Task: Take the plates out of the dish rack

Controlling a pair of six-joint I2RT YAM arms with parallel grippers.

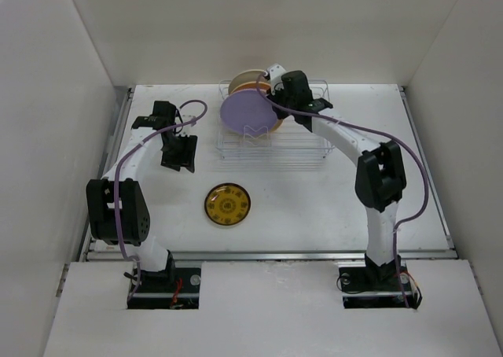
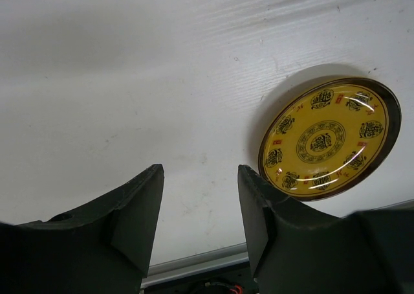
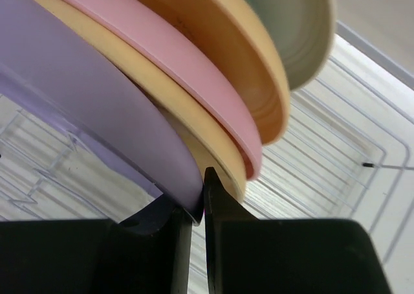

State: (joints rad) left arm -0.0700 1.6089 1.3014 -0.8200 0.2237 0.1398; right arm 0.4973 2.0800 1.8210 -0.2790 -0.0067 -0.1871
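Note:
The right gripper lifts the lavender plate from the rack next, comes back and lowers it flat there, since the table (image 1: 289, 205) beside the mustard-yellow plate is clear.
The silver wire dish rack (image 1: 308, 146) stands at the back middle of the table. A lavender plate (image 1: 250, 111) stands at the front of the row in it, with tan and cream plates (image 1: 250, 79) behind. In the right wrist view, my right gripper (image 3: 199, 185) is shut on the lower rim of the lavender plate (image 3: 77, 106). Behind it stand a tan-yellow plate (image 3: 202, 142), a pink one (image 3: 162, 54), another tan one (image 3: 246, 61) and a cream one (image 3: 301, 28). My left gripper (image 2: 200, 177) is open and empty above the table, left of the rack. The mustard-yellow patterned plate (image 2: 330, 138) lies flat on the table (image 1: 227, 204).
White walls (image 1: 55, 97) close in the table on the left, back and right. A metal rail (image 1: 267, 255) runs along the table's near edge. The rack's wire floor (image 3: 336, 119) shows under the plates.

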